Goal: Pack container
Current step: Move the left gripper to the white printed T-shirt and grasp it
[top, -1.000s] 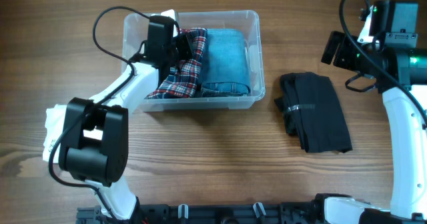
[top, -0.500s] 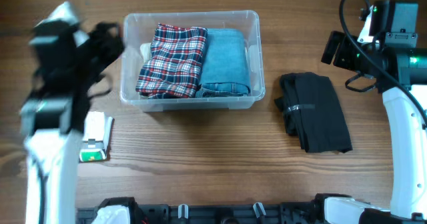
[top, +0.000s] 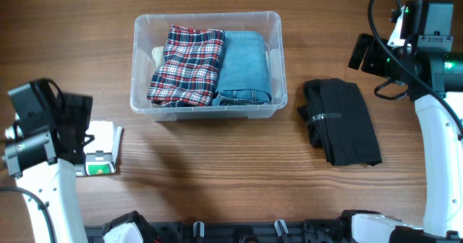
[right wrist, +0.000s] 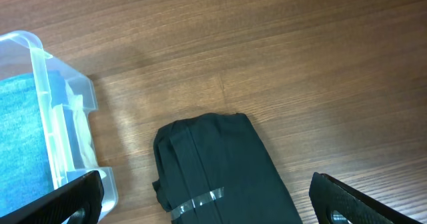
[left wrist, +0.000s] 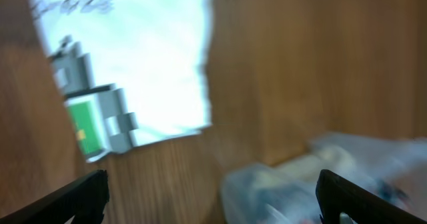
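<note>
Bare wood runs along the white garment's green-printed near edge (top: 98, 168) (left wrist: 84, 125). Next I should lower my left gripper toward the left in the wrist view, so its fingers go on both sides of that edge.
The clear container (top: 210, 113) stands at the back centre of the table. In it a folded plaid garment (top: 187, 66) lies beside folded blue denim (top: 244, 66). My left gripper (left wrist: 213, 199) is open and empty. It hangs over the white printed T-shirt at the front left, apart from the container's blurred corner (left wrist: 320, 177). A folded black garment (top: 341, 121) with a strip of clear tape lies on the table right of the container. My right gripper (right wrist: 213, 201) stands open above the black garment (right wrist: 227, 171), holding nothing, with the container's end wall (right wrist: 47, 117) at its left.
The folded white printed T-shirt with a green and grey design (top: 101, 152) lies at the front left, beside the left arm (top: 43, 127); the left wrist view shows the T-shirt (left wrist: 133, 71) blurred. The right arm (top: 434, 91) runs along the right edge.
My left gripper opened and let go of the plaid garment, which now lies flat in the container. The left arm swung out to the front left. The right arm stayed still.
</note>
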